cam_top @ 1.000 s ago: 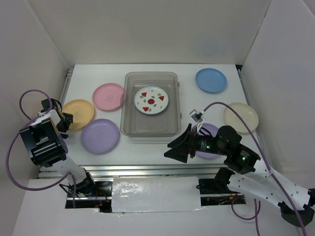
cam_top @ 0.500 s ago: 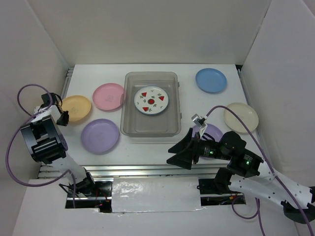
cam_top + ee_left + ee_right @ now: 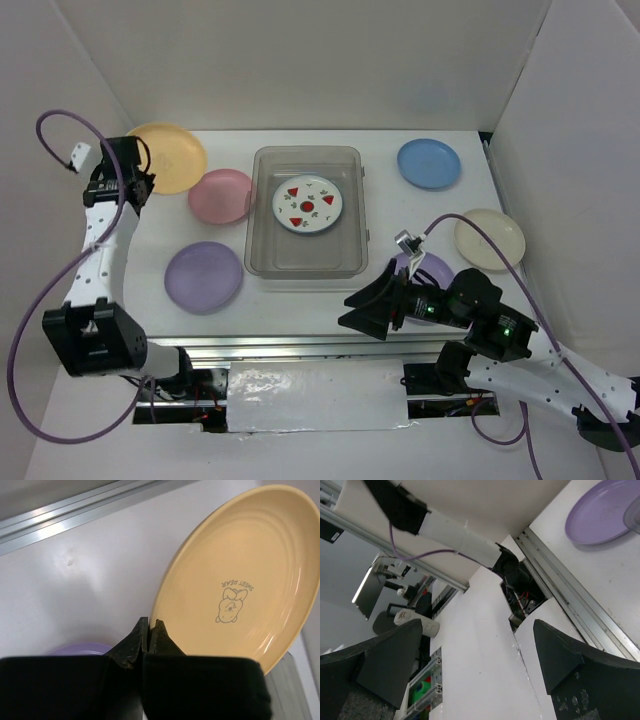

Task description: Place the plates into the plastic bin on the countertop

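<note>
My left gripper goes to the right in the top view next, over the bin's white fruit-pattern plate [image 3: 307,204], then lowers and releases.
My left gripper [image 3: 143,172] is shut on the rim of the orange-yellow plate [image 3: 168,155], which hangs tilted above the back-left of the countertop [image 3: 390,215]. In the left wrist view the fingertips [image 3: 159,628] pinch the edge of that plate [image 3: 240,580]. The plastic bin [image 3: 258,245] holds the white fruit-pattern plate [image 3: 308,203]. Pink [image 3: 220,196], lavender [image 3: 204,277], blue [image 3: 429,164] and cream [image 3: 490,239] plates lie on the countertop. A second lavender plate [image 3: 432,268] is partly hidden under my right arm. My right gripper [image 3: 362,310] is open and holds nothing, near the front edge.
A metal rail [image 3: 300,345] runs along the front edge, and also shows in the right wrist view [image 3: 570,595] beside the lavender plate [image 3: 600,515]. White walls stand close on the left, back and right. Purple cables loop off both arms.
The left gripper closed on the orange-yellow plate's rim and lifted it from the left side to the back-left corner. The right arm shifted slightly toward the front edge, still open.
</note>
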Robot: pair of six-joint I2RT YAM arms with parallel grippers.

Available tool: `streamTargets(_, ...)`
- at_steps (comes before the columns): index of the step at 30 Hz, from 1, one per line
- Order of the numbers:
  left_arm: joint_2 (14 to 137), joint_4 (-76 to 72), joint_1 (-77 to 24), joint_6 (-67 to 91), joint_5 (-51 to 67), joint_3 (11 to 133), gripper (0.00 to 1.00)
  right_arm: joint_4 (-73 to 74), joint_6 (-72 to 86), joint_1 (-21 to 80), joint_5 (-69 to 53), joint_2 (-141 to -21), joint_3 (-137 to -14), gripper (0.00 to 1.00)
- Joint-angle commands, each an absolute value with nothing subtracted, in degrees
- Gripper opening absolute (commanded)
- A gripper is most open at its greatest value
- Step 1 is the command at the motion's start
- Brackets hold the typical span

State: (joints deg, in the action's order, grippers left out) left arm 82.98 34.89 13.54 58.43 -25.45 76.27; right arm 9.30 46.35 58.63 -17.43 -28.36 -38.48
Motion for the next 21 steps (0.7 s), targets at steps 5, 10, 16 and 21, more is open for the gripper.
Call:
streamTargets(5,79.77,27.33,-2.86,44.22,-17.45,86.02,0.0,14.23,47.46,59.15,-8.1,-27.95,-42.71,1.0)
streamTargets(10,98.21,33.04,-14.21,40.35,-10.28,101.74,0.0,19.49,47.9,59.06,-2.47,-26.55,-46.4,1.0)
streamTargets(16,115.18,35.67,-19.07,39.11,-5.55,113.98,0.0,24.86,49.74,58.98,2.81,-24.26,-49.3,1.0)
streamTargets(21,120.23,35.95,-19.95,39.11,-5.62,116.03,0.0,26.19,50.54,58.89,3.34,-23.12,-49.39,1.0)
